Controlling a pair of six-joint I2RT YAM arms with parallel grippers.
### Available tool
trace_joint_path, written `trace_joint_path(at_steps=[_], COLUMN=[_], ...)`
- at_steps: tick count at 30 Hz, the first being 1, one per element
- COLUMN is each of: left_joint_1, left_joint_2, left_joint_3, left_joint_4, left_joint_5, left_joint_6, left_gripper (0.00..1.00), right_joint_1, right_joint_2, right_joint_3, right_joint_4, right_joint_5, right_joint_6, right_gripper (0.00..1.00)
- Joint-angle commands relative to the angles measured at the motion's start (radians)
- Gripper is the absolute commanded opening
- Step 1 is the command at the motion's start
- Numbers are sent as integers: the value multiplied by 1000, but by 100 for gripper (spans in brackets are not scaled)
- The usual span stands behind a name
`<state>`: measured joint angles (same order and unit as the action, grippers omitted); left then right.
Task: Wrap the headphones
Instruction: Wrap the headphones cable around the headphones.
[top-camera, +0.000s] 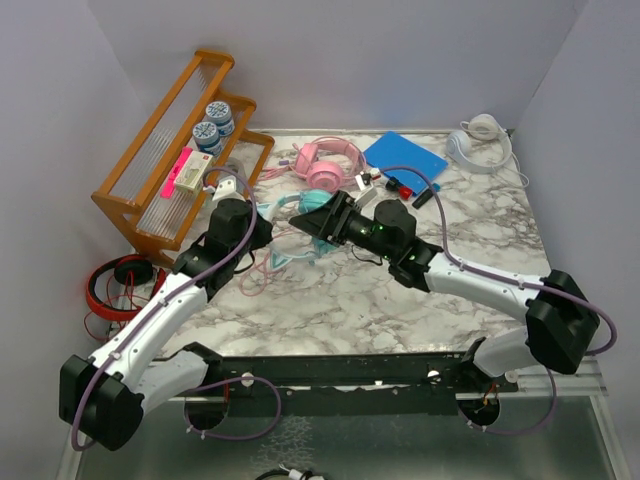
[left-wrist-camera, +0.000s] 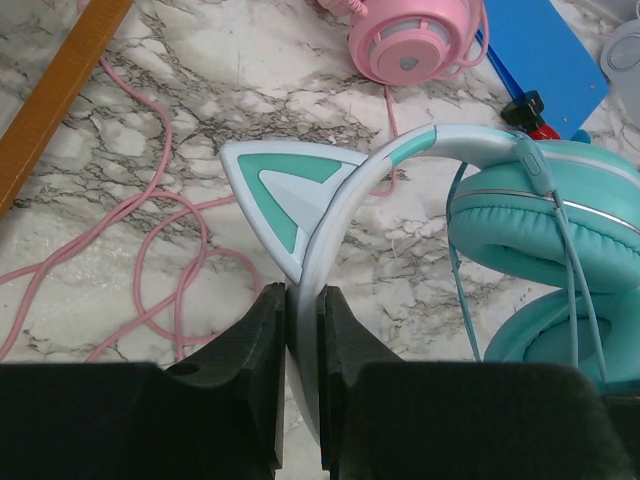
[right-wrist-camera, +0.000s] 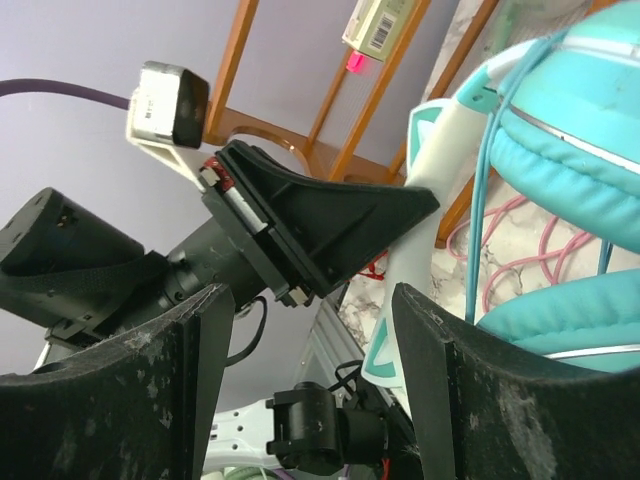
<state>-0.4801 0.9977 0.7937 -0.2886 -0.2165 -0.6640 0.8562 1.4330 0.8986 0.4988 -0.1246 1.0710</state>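
Bare marble near the white headphones is below my left gripper and to its right in the top view. I will move across to it, go down and let go of the teal headphones' headband.
The teal headphones (top-camera: 312, 203) with a cat-ear headband are held up over the marble table, between my two grippers. My left gripper (top-camera: 268, 232) is shut on the white-and-teal headband (left-wrist-camera: 330, 215) just below a cat ear (left-wrist-camera: 285, 190). The teal ear cups (left-wrist-camera: 560, 225) hang to its right, with a thin teal cord (left-wrist-camera: 458, 270) running across them. My right gripper (top-camera: 303, 222) is open beside the ear cups (right-wrist-camera: 575, 165), nothing between its fingers (right-wrist-camera: 445, 400); the left gripper (right-wrist-camera: 310, 235) faces it. The pink headphones (top-camera: 325, 162) and their long pink cable (left-wrist-camera: 150, 250) lie on the table. The white headphones (top-camera: 480, 140) lie at the far right.
A wooden rack (top-camera: 180, 150) with tins and boxes stands at the back left. A blue flat case (top-camera: 405, 155) and small red and black items (top-camera: 405, 188) lie behind the grippers. A red-and-black pair (top-camera: 120, 285) lies off the table's left edge.
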Motion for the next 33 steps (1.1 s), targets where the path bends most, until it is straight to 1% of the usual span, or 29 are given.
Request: trace_joint_path(at_steps=[1,5,9,11,13,16,19,22,26,28,30,33], left_joint_1=[-8,-7,-9,-9,-12,-31,-85,-163,-248,-278,-307,-362], left_joint_2=[6,21,31,40,53,72,95,121,176,213,253,318], left_joint_3=[21,22,21,21,23,29,38,51,75,95,121,160], left_joint_4=[58,57,59,59,59,56,54,54,57,60,67,92], left_joint_5=[54,64,75,93,120,159,163,145,117,109,106,107], left_joint_6=[-18,3,17,25,38,56,83,111,115,111,105,100], left_gripper=[0,0,0,0,0,0,0,0,0,0,0,0], right_joint_1=[-2,-2,-3,-3,-5,-5,-21,-87,-216,-274,-318,-336], right_joint_2=[-70,-124,-167,-197,-230,-240,-206,-203,-253,-275,-297,-338], right_joint_3=[33,38,45,49,57,147,241,282,265,254,241,210], right_joint_4=[-50,-80,-177,-251,-305,-499,-695,-798,-827,-842,-861,-880], right_joint_5=[16,41,115,209,269,401,515,504,409,387,397,432], right_joint_6=[-56,-110,-216,-267,-362,-488,-589,-633,-639,-635,-630,-642], right_gripper=[73,73,73,80,83,83,84,84,85,85,85,85])
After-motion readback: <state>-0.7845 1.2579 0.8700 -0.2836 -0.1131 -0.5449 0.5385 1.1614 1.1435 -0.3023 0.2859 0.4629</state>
